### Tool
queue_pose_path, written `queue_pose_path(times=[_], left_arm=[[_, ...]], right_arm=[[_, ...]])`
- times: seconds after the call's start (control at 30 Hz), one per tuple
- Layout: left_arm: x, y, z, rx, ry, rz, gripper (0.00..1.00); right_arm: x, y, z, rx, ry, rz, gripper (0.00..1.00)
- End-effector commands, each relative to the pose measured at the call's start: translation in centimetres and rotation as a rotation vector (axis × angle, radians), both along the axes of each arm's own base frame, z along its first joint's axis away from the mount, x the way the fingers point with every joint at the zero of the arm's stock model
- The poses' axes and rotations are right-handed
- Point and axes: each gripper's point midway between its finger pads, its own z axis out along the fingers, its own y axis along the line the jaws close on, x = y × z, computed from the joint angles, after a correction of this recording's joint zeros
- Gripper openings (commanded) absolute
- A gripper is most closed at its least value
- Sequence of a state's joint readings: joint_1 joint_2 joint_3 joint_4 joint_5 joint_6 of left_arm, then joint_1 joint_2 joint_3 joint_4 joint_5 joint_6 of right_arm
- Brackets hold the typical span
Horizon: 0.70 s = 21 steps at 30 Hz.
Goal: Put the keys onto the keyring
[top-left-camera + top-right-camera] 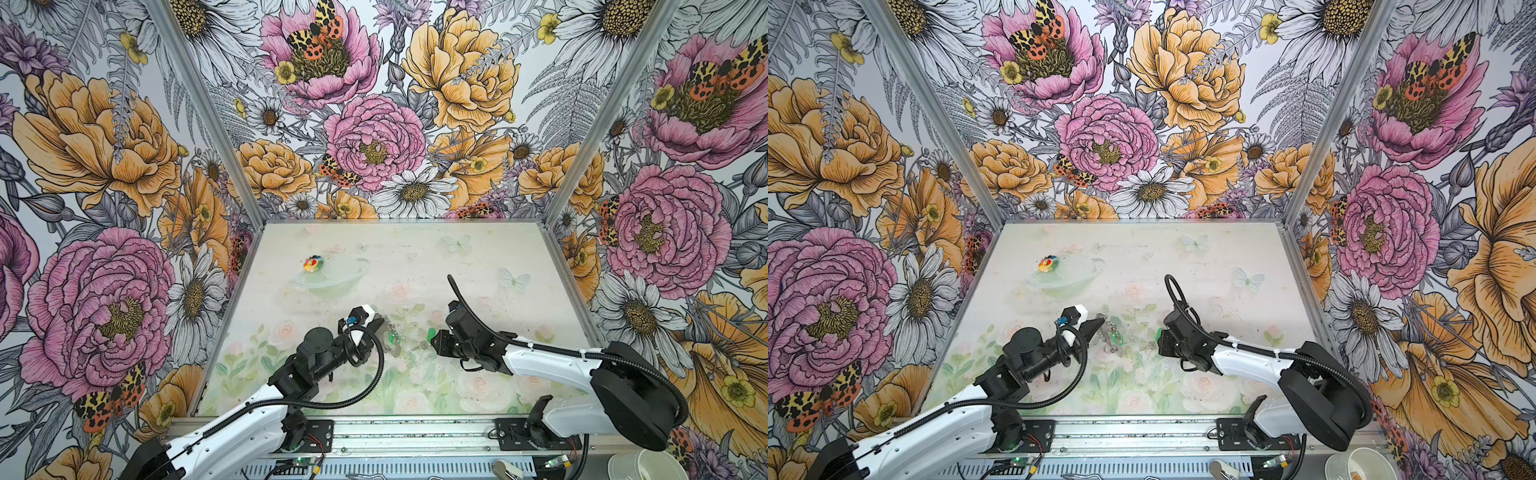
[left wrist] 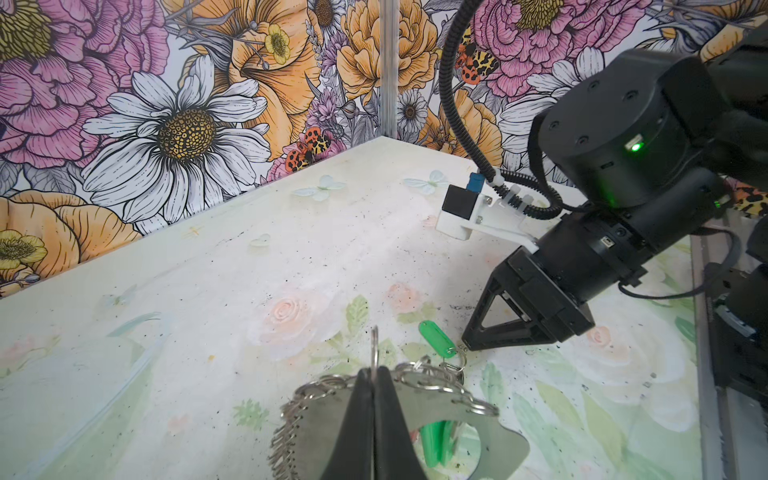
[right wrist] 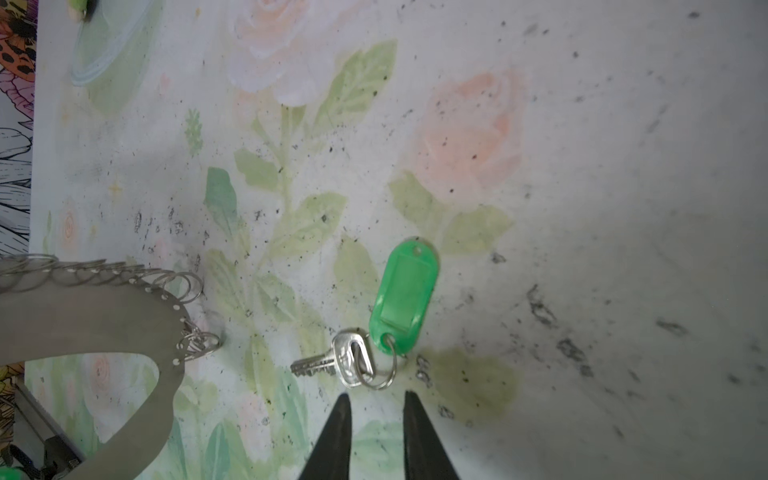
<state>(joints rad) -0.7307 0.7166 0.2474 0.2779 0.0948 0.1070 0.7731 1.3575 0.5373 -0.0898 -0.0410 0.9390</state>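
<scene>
The ring lies just below my right gripper. Next, my right gripper should lower its open fingers until they are on both sides of the small split ring's bare wire arc (image 3: 392, 374) by the green tag (image 3: 405, 299).
The keyring (image 2: 494, 432), a flat grey band fringed with wire loops, is lifted at the table's middle (image 1: 394, 347). My left gripper (image 2: 375, 372) is shut on one of its loops. A green piece (image 2: 434, 442) of a second key shows through the band's hole; I cannot tell whether it hangs on the ring. One of the keys (image 3: 328, 365), silver with a green plastic tag (image 3: 405, 299) on a small split ring, lies flat on the table. My right gripper (image 3: 377, 400) stands nearly shut just short of that split ring, with nothing between its fingers. In a top view this key (image 1: 420, 344) lies between the two grippers.
A round multicoloured toy (image 1: 311, 264) sits at the back left of the table. Flowered walls close in the left, back and right sides. A metal rail (image 1: 415, 432) runs along the front edge, and a white bowl (image 1: 648, 461) stands outside at the front right.
</scene>
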Motion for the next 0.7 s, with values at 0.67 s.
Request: queue_pose_path(times=[0.67], left_arm=[[-0.1, 0.0, 1.1, -0.039, -0.057, -0.025, 0.00]], right_arm=[[1.2, 1.5, -1.2, 0.037, 0.048, -0.072, 0.28]])
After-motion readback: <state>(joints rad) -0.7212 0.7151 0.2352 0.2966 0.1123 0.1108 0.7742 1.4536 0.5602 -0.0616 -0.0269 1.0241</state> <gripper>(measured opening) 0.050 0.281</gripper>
